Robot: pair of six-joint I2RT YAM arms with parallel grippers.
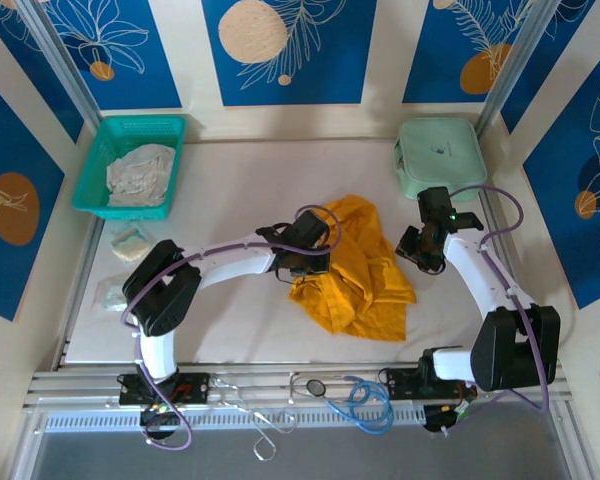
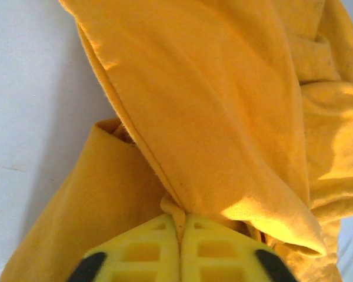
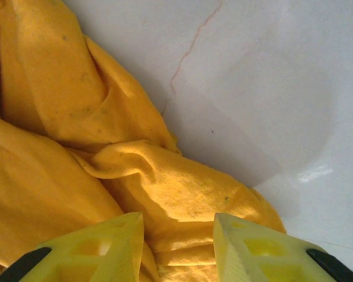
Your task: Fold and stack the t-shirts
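The pinched fold goes outward toward the teal basket next, where bare tabletop lies. My left gripper draws it there and then releases it, which spreads the crumpled t-shirt.
A mustard-orange t-shirt (image 1: 355, 270) lies crumpled in the middle of the white table. My left gripper (image 1: 305, 262) sits at its left edge. In the left wrist view the yellow fingers (image 2: 147, 249) are pressed together with a thin fold of the orange cloth (image 2: 223, 106) pinched between them; the left gripper (image 2: 181, 226) is shut on it. My right gripper (image 1: 417, 250) hovers at the shirt's right edge. Its jaws stand apart over a bunched fold of the shirt (image 3: 59, 117), so the right gripper (image 3: 179, 220) is open. A pale whitish garment (image 1: 140, 175) lies in the teal basket.
The teal mesh basket (image 1: 140, 125) stands at the back left and a mint-green case (image 1: 440, 155) at the back right. Two small pale packets (image 1: 130, 242) (image 1: 112, 292) lie by the left edge. Loose cables (image 1: 365, 400) rest on the front rail.
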